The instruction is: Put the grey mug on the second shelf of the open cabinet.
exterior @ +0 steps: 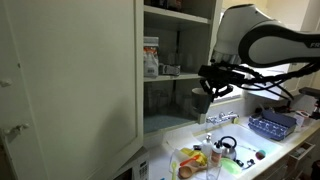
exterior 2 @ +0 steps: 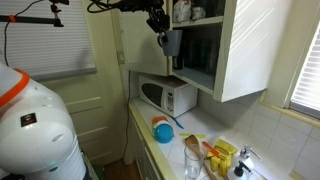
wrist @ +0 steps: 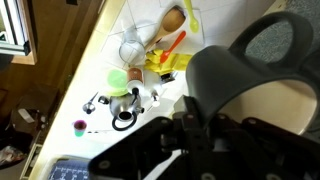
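Next, my gripper needs to rise with the mug (exterior: 199, 103) and move into the cabinet over the bottle shelf's open end (exterior: 188, 74) to release it, since the mug hangs below that shelf.
The grey mug (exterior: 199, 103) hangs in my gripper (exterior: 206, 88), which is shut on its rim. It is held in the air just in front of the open cabinet (exterior: 165, 60), near the level of a lower shelf. In an exterior view the mug (exterior 2: 170, 42) and gripper (exterior 2: 159, 24) are at the cabinet's (exterior 2: 205, 45) open front. In the wrist view the mug (wrist: 240, 85) fills the right side, with a finger (wrist: 190, 115) over its wall. The wide white door (exterior: 70, 80) stands open.
A white bag (exterior: 151, 60) and other items stand on a cabinet shelf. A microwave (exterior 2: 167, 96) sits under the cabinet. The counter (exterior: 285, 155) holds a glass jar (exterior 2: 192, 158), yellow gloves (exterior 2: 222, 155), a blue lid (exterior 2: 163, 130) and a blue rack (exterior: 272, 124).
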`<state>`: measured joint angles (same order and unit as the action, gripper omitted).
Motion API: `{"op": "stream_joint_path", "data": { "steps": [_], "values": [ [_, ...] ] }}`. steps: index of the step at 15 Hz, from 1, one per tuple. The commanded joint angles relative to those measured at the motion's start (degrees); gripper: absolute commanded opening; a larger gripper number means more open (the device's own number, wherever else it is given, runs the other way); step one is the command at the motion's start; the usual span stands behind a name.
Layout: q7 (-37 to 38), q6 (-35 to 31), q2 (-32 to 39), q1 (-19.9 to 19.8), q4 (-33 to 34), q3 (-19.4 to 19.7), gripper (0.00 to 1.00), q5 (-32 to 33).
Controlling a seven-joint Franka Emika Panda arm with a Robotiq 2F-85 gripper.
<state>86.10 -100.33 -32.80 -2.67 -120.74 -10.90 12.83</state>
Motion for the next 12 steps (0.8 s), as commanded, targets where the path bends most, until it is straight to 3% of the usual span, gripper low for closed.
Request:
{"op": "stream_joint_path", "data": {
  "steps": [1,7,12],
  "values": [
    [-3.58,5.55,1.18,-0.36,8.98,0.02,0.02,0.68],
    [-5.89,10.95,7.98,-2.60,27.20,1.07,0.02,0.95],
    [-2.41,9.77,15.73,-6.03,37.90,4.22,0.02,2.13]
  ]
}}
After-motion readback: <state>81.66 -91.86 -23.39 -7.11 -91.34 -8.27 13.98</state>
